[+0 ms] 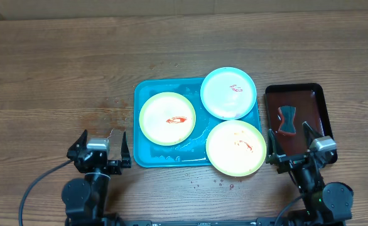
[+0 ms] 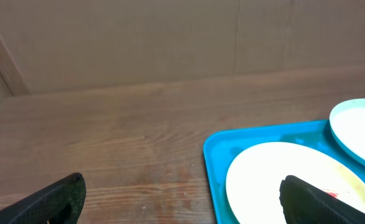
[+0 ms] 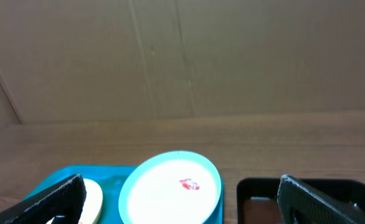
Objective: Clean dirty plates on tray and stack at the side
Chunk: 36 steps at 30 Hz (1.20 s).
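My left gripper should next reach outward and toward the tray, tilting its fingers down onto the nearest yellow-green plate's rim (image 1: 141,114) (image 2: 228,175), as it is clear of the red smear.
The turquoise tray (image 1: 142,94) lies mid-table with three smeared plates. A yellow-green plate (image 1: 167,118) sits at its left; it also shows in the left wrist view (image 2: 276,180). A light blue plate (image 1: 228,92) sits at the back right, also in the right wrist view (image 3: 170,190). A second yellow-green plate (image 1: 235,147) overhangs the tray's front right corner. My left gripper (image 1: 100,145) is open and empty, left of the tray near the front edge. My right gripper (image 1: 292,141) is open and empty, over the near part of the dark tray.
A dark red-brown tray (image 1: 316,100) stands right of the turquoise tray and holds a red and dark sponge (image 1: 287,119). Water drops (image 1: 218,183) dot the table in front of the tray. A cardboard wall (image 3: 182,56) stands behind the table.
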Motion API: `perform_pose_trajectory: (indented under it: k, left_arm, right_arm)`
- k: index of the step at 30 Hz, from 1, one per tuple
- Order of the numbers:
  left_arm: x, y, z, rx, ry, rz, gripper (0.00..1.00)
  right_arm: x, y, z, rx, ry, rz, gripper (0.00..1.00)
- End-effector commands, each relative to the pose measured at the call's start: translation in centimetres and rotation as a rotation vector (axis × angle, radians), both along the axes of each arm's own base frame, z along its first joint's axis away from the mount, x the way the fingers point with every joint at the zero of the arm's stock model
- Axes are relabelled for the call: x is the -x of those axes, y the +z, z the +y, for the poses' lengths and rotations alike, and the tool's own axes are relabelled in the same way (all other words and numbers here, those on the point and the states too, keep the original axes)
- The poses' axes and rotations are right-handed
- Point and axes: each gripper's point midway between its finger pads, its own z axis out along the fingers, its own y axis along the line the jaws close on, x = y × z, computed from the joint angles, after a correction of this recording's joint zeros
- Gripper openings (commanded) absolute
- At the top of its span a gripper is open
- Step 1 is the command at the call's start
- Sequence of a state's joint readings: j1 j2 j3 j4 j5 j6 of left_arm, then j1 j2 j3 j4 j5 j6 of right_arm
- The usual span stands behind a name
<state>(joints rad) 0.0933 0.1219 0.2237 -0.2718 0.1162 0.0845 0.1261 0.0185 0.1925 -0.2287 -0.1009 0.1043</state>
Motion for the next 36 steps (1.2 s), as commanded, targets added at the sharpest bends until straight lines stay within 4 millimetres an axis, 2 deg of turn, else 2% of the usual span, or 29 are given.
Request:
perform_pose_trajectory:
  k: [1, 10, 21, 24, 29, 32, 34, 36]
  left_arm:
    - [-0.3, 2.5, 0.0, 0.016, -0.001, 0.02, 1.0]
    - [-2.2, 4.3, -1.2, 0.059, -0.079, 0.186, 1.0]
    - [-4.9, 4.6, -1.6, 0.141, -0.096, 0.51, 1.0]
    - [-6.2, 5.0, -2.7, 0.173, -0.15, 0.597, 1.0]
    - [-8.5, 5.4, -5.5, 0.229, -0.274, 0.716, 1.0]
    - [-9.4, 4.5, -7.4, 0.244, -0.338, 0.786, 1.0]
    - [-9.6, 3.2, -9.0, 0.256, -0.39, 0.838, 1.0]
    - [-9.8, 1.9, -9.8, 0.253, -0.408, 0.88, 1.0]
  right_arm:
    - [0.3, 2.1, 0.2, 0.001, 0.011, 0.0, 1.0]
    - [-1.6, 3.2, 0.4, 0.027, 0.012, 0.209, 1.0]
    - [-5.6, 4.7, 1.8, 0.055, 0.059, 0.528, 1.0]
    - [-6.2, 4.0, 2.4, 0.059, 0.086, 0.661, 1.0]
    - [-6.8, 2.1, 2.2, 0.087, 0.074, 0.851, 1.0]
    - [-7.5, 1.0, 3.0, 0.066, 0.109, 0.902, 1.0]
    - [-7.8, 0.3, 3.8, 0.046, 0.152, 0.927, 1.0]
    - [-8.0, -0.2, 4.0, 0.044, 0.158, 0.946, 1.0]
